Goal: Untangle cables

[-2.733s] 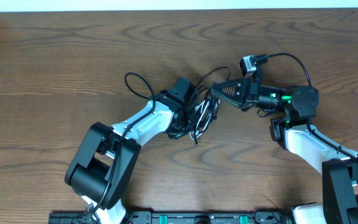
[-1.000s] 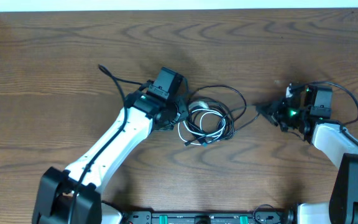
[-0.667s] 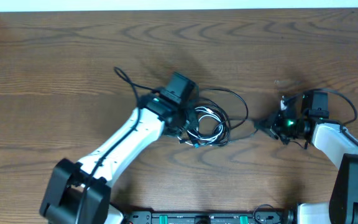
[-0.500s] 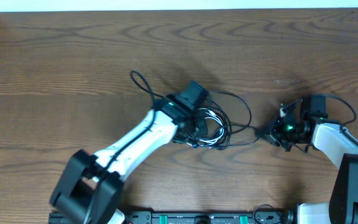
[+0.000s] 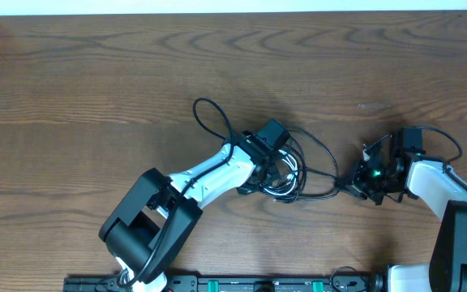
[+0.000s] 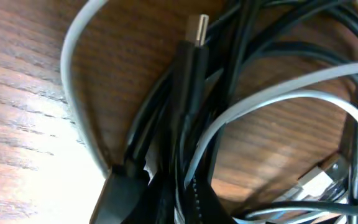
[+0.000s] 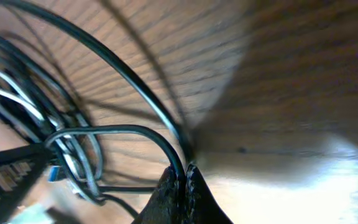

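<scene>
The black cable loops into the tangle, so next I need to pull my right gripper outward and to the right in the overhead view, over bare wood, and release the cable there.
The cables (image 5: 292,173) lie as a tangle of white and thin black loops at the table's middle. My left gripper (image 5: 272,168) is down on the tangle's left side. In the left wrist view the left gripper (image 6: 161,190) is shut on black and white strands of the cables (image 6: 272,99), and a black plug (image 6: 192,50) lies just ahead. One black cable (image 5: 324,154) arcs out rightward to my right gripper (image 5: 354,185). In the right wrist view the right gripper (image 7: 182,180) is shut on that black cable (image 7: 124,82).
A black lead (image 5: 207,115) fixed to the left arm loops out over the wood behind the left wrist. The right arm's own lead (image 5: 444,142) curls at the far right. The arm bases (image 5: 250,284) line the front edge.
My left arm has shifted a little right at the tangle and its gripper is still shut on strands there. The tangle has spread into open loops and slid a little right. The right gripper kept its hold, coming well down to the table and moving right.
</scene>
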### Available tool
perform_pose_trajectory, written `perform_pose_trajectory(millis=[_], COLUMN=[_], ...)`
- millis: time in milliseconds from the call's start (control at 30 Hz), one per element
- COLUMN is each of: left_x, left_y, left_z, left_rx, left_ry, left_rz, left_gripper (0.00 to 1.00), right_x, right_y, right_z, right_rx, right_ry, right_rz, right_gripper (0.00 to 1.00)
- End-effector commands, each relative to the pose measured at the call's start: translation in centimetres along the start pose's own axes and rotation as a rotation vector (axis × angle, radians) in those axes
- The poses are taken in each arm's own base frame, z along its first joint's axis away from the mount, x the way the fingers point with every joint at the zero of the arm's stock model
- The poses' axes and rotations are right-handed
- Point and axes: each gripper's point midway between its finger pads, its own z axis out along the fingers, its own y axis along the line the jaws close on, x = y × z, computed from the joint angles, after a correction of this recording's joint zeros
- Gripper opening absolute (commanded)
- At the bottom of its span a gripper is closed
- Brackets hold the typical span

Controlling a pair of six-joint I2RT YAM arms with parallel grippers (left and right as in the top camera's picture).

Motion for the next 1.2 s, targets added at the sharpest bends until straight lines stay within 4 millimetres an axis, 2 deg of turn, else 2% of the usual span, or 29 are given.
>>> perform_pose_trajectory(millis=[0,100,200,467,633,800,867,900,1000,1100,1167], left_x=[-2.0,-2.8,-3.4,-4.7,-5.0,-4.9,-4.9,-4.9,-4.9,-4.9,-4.9], left_y=[2.8,3.8,4.4,5.4,5.8,6.0,6.0,6.0,6.0,6.0,6.0], left_z=[1.2,1.0,0.8,0.6,0.5,0.6,0.6,0.6,0.6,0.6,0.6], left_rx=[-0.134,-0.179,-0.206,-0.217,-0.227,-0.233,-0.234,-0.234,-0.234,-0.235,-0.236], left_ry=[-0.11,-0.148,-0.169,-0.175,-0.168,-0.163,-0.162,-0.162,-0.162,-0.161,-0.16], left_rz=[-0.001,0.007,0.022,-0.003,0.013,0.029,0.035,0.036,0.036,0.036,0.047], left_gripper=[0.08,0.08,0.08,0.08,0.08,0.08,0.08,0.08,0.08,0.08,0.07], right_x=[-0.8,-1.1,-1.4,-3.4,-4.4,-5.1,-5.0,-4.9,-4.6,-5.0,-5.6], right_y=[-2.6,-4.6,-5.6,-3.2,-2.3,-0.4,1.1,2.5,6.5,8.9,9.3], right_z=[-0.4,-1.3,-2.5,-5.8,-8.8,-9.9,-9.4,-8.9,-7.9,-7.8,-7.9], right_rx=[0.167,0.276,0.355,0.376,0.452,0.445,0.385,0.315,0.104,-0.023,-0.037], right_ry=[-0.05,-0.068,-0.081,-0.106,-0.136,-0.156,-0.137,-0.115,-0.072,-0.079,-0.103], right_rz=[-0.062,0.001,0.069,0.098,0.122,0.088,0.052,0.003,-0.14,-0.199,-0.217], right_gripper=[0.01,0.01,0.01,0.01,0.01,0.01,0.02,0.04,0.32,0.43,0.44])
